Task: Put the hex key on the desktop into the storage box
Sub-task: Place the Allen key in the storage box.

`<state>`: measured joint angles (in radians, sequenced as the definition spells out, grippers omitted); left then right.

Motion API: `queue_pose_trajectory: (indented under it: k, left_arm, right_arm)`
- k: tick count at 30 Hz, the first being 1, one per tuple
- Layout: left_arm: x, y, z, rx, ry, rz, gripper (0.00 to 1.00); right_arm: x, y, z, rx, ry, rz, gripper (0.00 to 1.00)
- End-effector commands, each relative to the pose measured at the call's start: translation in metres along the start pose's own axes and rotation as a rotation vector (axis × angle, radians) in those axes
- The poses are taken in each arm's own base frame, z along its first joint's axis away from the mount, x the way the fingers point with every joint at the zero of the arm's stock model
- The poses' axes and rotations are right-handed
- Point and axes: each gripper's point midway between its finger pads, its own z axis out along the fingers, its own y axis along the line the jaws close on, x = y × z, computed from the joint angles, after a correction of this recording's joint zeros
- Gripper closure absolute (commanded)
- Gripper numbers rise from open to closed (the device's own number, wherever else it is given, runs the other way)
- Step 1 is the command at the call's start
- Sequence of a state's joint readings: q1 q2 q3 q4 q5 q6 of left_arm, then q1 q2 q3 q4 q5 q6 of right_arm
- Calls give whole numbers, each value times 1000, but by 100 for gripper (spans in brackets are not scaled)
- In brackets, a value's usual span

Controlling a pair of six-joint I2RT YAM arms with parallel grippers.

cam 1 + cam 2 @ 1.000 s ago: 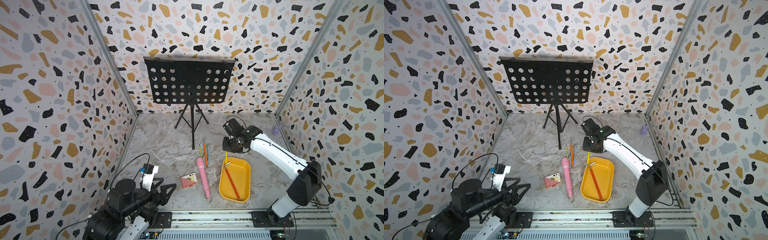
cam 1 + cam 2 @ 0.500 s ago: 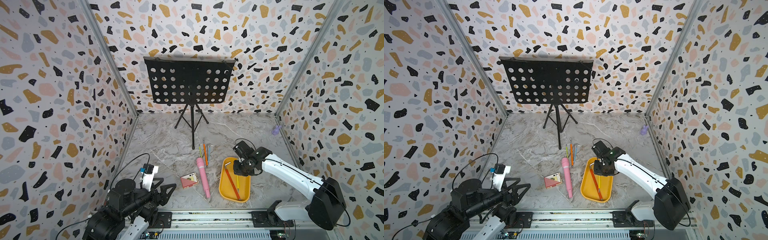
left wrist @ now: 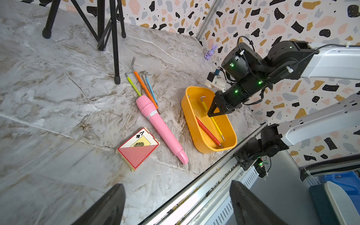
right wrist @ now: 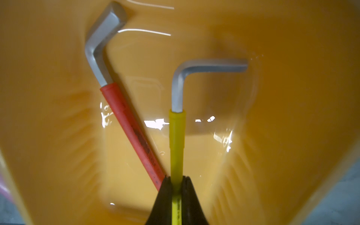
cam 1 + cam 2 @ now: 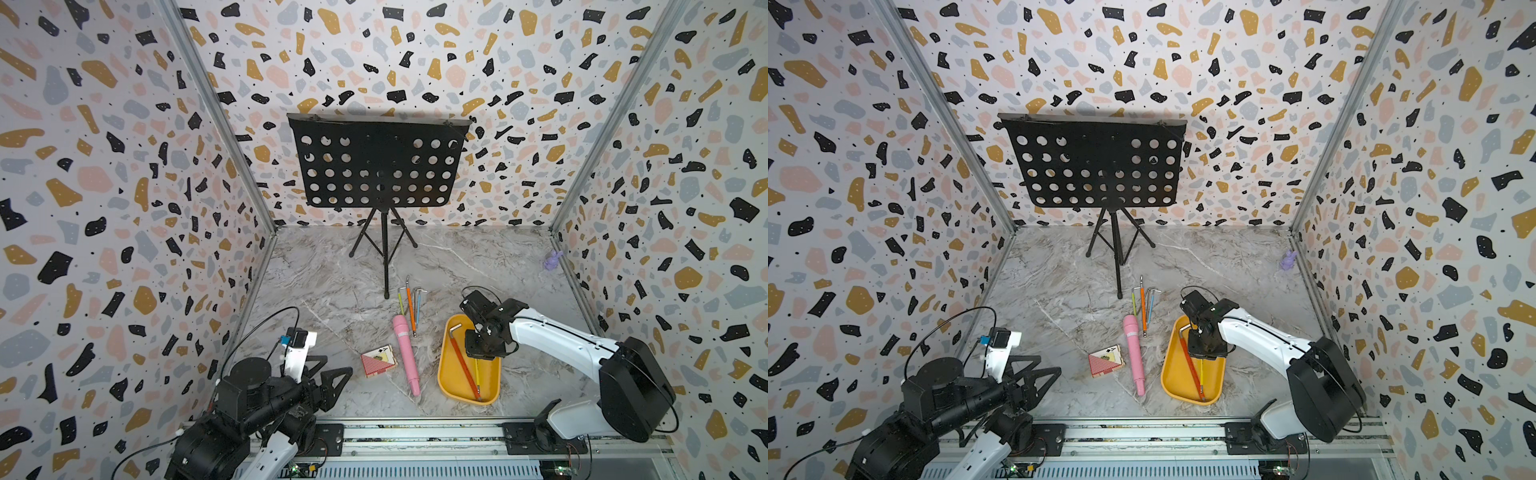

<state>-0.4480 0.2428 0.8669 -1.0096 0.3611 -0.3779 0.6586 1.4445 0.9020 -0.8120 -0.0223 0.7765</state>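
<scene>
The robot will move its right gripper down onto the storage box's bare bottom beside the red-sleeved hex key [image 5: 460, 359] and let go of the yellow-sleeved hex key, because that part of the bottom is clear.
The storage box [image 5: 443, 368] [image 5: 1165, 370] is a yellow-orange tray near the desktop's [image 5: 332, 299] front right. A red-sleeved hex key [image 5: 460, 359] [image 4: 132, 132] lies in it. My right gripper [image 5: 478, 355] [image 4: 176, 178] hangs inside the box [image 4: 292, 97], shut on a yellow-sleeved hex key [image 4: 176, 140] [image 3: 216, 124] whose bent steel end points away from the wrist camera. Several more hex keys [image 5: 411, 305] [image 3: 144, 85] lie side by side on the desktop, left of the box. My left gripper [image 3: 176, 194] [image 5: 332, 382] rests open and empty over the front edge.
A pink toy microphone [image 5: 405, 353] lies in front of the loose keys, left of the box. A red playing-card box [image 5: 377, 360] sits to its left. A black music stand [image 5: 384, 266] stands behind the keys. A small purple figure [image 5: 552, 260] is at the right wall.
My right gripper has carried the yellow hex key from beside the loose keys toward the front and lowered it into the storage box. The left arm has not moved.
</scene>
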Motion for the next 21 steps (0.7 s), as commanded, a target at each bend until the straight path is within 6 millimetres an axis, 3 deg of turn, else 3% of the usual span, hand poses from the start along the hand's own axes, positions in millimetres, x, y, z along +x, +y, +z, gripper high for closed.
queue_pose_trajectory:
  k: [1, 16, 17, 21]
  left_arm:
    - [-8, -6, -4, 17, -29, 17, 12]
    - [-9, -6, -4, 17, -31, 17, 12]
    - [-8, -6, -4, 18, -30, 17, 12]
    - [-8, -6, -4, 18, -29, 17, 12]
  right_arm:
    - [-3, -9, 2, 35, -14, -4, 100]
    - [-2, -19, 28, 84, 30, 17, 100]
    - [-3, -19, 28, 85, 30, 18, 98]
    - [-5, -19, 24, 82, 13, 18, 72]
